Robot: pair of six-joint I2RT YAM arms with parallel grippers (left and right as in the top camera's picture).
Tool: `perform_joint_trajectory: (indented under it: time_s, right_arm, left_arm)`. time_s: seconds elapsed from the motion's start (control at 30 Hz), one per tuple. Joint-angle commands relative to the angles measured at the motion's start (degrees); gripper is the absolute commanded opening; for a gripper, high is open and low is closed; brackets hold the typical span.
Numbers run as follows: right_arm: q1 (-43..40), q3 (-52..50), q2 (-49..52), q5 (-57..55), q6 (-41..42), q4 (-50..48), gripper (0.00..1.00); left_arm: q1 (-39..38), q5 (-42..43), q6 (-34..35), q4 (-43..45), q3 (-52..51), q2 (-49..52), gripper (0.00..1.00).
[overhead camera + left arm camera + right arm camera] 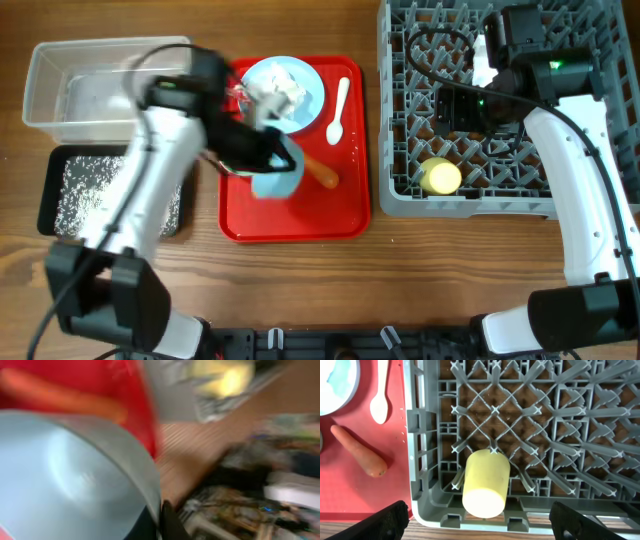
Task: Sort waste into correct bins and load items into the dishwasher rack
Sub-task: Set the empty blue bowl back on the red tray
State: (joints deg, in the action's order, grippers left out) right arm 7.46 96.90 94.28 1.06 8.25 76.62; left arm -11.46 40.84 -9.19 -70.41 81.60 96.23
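The bare near part of the red tray lies below and back of the left gripper, so the gripper should next go down and back toward that spot and let go of the bowl's rim.
My left gripper (262, 150) is shut on the rim of a pale blue bowl (277, 172) and holds it tilted over the red tray; the left wrist view, which is blurred, shows the bowl (65, 475) pinched at my finger (162, 520). An orange carrot (322, 172) lies on the tray beside the bowl. A pale blue plate (310, 85) holds crumpled white tissue (280, 92). A white spoon (338, 110) lies to its right. My right gripper (482, 527) is open over the grey rack (480, 30), just above the yellow cup (485, 485) lying inside it.
The flat red tray (340, 215) sits at the centre. A clear tub (60, 80) stands at the far left, with a black tray (55, 200) holding white rice grains in front of it. The rack's front corner (420, 505) is near the table edge.
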Motion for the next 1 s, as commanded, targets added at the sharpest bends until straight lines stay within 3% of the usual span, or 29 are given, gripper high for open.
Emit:
perform_joint_trajectory:
  time_s: [0.0, 0.13, 0.33, 0.63, 0.7, 0.73, 0.83, 0.97]
  right_arm:
    - [0.20, 0.11, 0.02, 0.31, -0.61, -0.17, 0.92]
    - [0.20, 0.11, 0.02, 0.31, -0.63, -0.17, 0.93]
    - [0.20, 0.11, 0.02, 0.31, -0.61, -0.81, 0.93]
    - [0.20, 0.11, 0.02, 0.31, -0.61, -0.94, 0.93]
    - [0.20, 0.11, 0.02, 0.33, -0.59, -1.16, 0.93]
    - [0.20, 0.11, 0.02, 0.33, -0.61, -1.29, 0.93]
    - [0.20, 0.11, 0.02, 0.31, -0.61, -1.38, 0.93]
    - [0.20, 0.11, 0.02, 0.52, -0.61, -2.27, 0.93]
  left_arm:
    - [-14.03, -30.91, 19.65, 3.08, 0.15, -0.68, 0.04]
    - [-25.88, -46.14, 26.40, 4.48, -0.31, 0.57, 0.04]
    - [-29.68, -46.27, 29.20, 11.80, -11.04, 1.07, 0.04]
    - [-29.68, -44.74, 29.22, 20.41, -17.33, 1.09, 0.05]
    - [-29.68, -44.76, 29.20, 20.76, -17.64, 1.09, 0.29]
    - [-29.66, -44.74, 29.20, 21.09, -17.64, 1.07, 0.35]
    - [-29.66, -44.72, 29.66, 21.16, -17.35, 1.07, 0.41]
    - [-28.37, -41.75, 32.39, 18.12, -8.68, 0.52, 0.46]
